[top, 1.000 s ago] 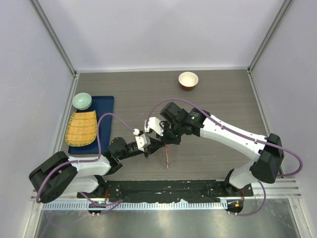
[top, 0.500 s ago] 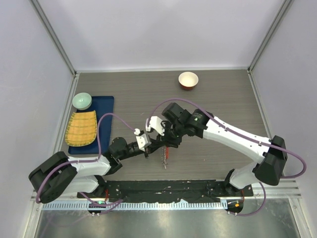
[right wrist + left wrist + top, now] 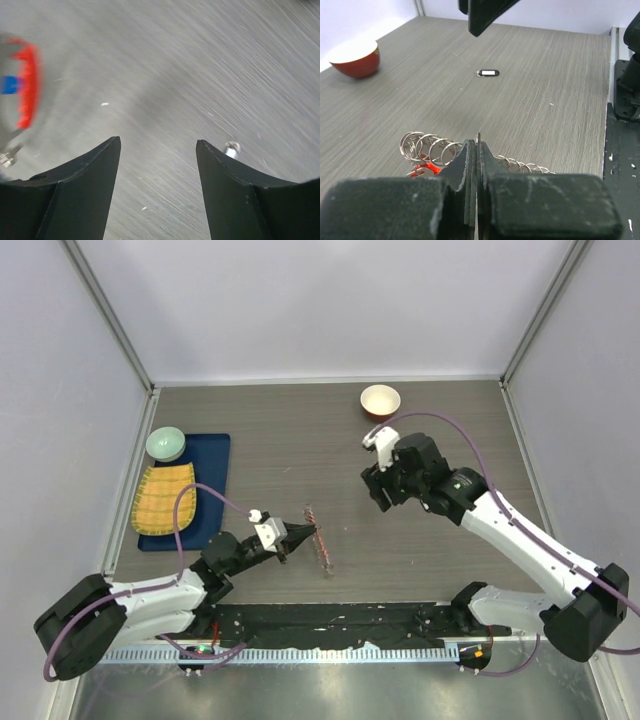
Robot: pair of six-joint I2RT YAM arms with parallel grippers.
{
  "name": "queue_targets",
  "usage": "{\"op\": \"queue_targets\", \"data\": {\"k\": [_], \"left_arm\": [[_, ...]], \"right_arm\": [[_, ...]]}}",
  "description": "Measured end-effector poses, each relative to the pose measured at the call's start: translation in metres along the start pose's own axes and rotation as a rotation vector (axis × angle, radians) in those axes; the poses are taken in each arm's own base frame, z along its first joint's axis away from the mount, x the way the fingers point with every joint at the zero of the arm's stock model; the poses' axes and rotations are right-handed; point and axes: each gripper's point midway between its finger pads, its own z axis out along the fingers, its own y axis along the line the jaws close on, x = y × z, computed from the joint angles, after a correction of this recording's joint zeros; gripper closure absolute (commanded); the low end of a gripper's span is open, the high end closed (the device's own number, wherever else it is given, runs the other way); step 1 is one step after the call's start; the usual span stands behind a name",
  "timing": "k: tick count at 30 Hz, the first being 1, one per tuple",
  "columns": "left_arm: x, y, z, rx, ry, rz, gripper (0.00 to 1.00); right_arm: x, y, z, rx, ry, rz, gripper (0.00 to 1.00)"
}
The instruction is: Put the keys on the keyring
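My right gripper lowers and turns next, shifting to the right in the top view onto the ring end of the oval key (image 3: 487, 73).
The keyring (image 3: 322, 548), a string of silvery rings with a red piece, is held up off the table by my left gripper (image 3: 300, 533). In the left wrist view the left gripper (image 3: 478, 144) is shut on a thin metal ring of the keyring (image 3: 427, 149). A black-and-white oval key (image 3: 487, 73) lies on the table farther ahead. My right gripper (image 3: 378, 496) hangs apart to the right. Its jaws (image 3: 158, 145) stand open with nothing between them. At the left edge of the blurred right wrist view shows a red curved bar (image 3: 29, 85) with a blue piece (image 3: 9, 85). A small silvery piece (image 3: 231, 148) lies by the right finger.
A red-rimmed white bowl (image 3: 380, 401) stands at the back of the table. A blue tray (image 3: 212, 462) at the left carries a yellow checked cloth (image 3: 165, 498) and a pale green bowl (image 3: 166, 444). Walls enclose the table on three sides.
My right gripper has opened and pulled away up and to the right from the keyring. The left gripper has closed fully and drawn back toward the near left with the keyring.
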Motion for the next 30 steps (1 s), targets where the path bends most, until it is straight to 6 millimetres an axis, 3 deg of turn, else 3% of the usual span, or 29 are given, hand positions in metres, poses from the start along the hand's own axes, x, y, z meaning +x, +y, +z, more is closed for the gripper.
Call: {"op": "queue_targets", "data": {"k": [2, 5, 10, 14, 18, 26, 30], "left_arm": [[-0.004, 0.003, -0.002, -0.016, -0.009, 0.012, 0.99], [-0.01, 0.007, -0.005, -0.039, -0.02, 0.033, 1.0], [-0.01, 0.015, -0.01, -0.083, -0.002, 0.062, 1.0], [0.0, 0.02, -0.013, -0.109, 0.041, 0.071, 1.0], [0.008, 0.022, -0.015, -0.122, 0.073, 0.068, 1.0], [0.005, 0.024, -0.018, -0.138, 0.07, 0.07, 1.0], [0.005, 0.025, -0.018, -0.143, 0.071, 0.07, 1.0]], "right_arm": [[0.021, -0.033, 0.003, 0.128, 0.013, 0.098, 0.32], [0.05, -0.066, 0.009, 0.262, 0.046, 0.191, 0.33], [0.098, -0.107, 0.019, 0.417, 0.131, 0.318, 0.38], [0.121, -0.128, 0.031, 0.465, 0.178, 0.387, 0.43], [0.132, -0.139, 0.048, 0.473, 0.203, 0.413, 0.51], [0.159, -0.137, 0.08, 0.435, 0.314, 0.398, 0.63], [0.174, -0.134, 0.086, 0.427, 0.37, 0.394, 0.68]]}}
